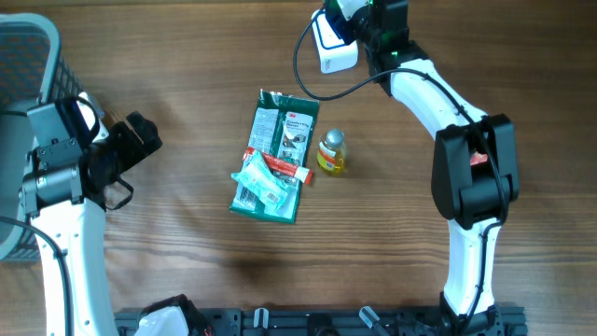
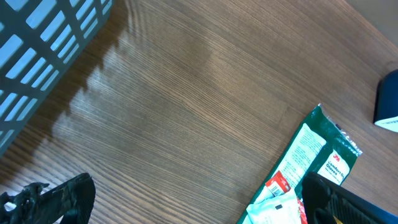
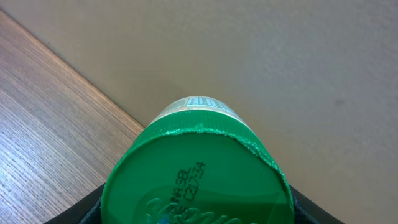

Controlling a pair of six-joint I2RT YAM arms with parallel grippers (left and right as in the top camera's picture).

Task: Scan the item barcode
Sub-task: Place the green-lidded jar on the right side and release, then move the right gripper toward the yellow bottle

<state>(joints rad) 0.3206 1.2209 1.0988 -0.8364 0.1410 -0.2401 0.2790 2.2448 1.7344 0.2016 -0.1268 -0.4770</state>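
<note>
I will next pull my right gripper back, toward the right in the overhead view. Then I will lower the container and let go of it on bare wood past the yellow bottle.
In the right wrist view a round container with a green lid fills the frame, and my right gripper is shut on it, its dark fingers showing at the bottom corners. A strip of printed label shows past the lid's far rim. In the overhead view the right gripper is at the table's far edge, beside a white barcode scanner with a black cable. My left gripper stands open above bare wood at the left, holding nothing; its fingers frame the left wrist view.
A green glove package lies mid-table with a red-capped tube and a pale blue packet on it. A small yellow bottle stands to its right. A grey wire basket sits at the far left.
</note>
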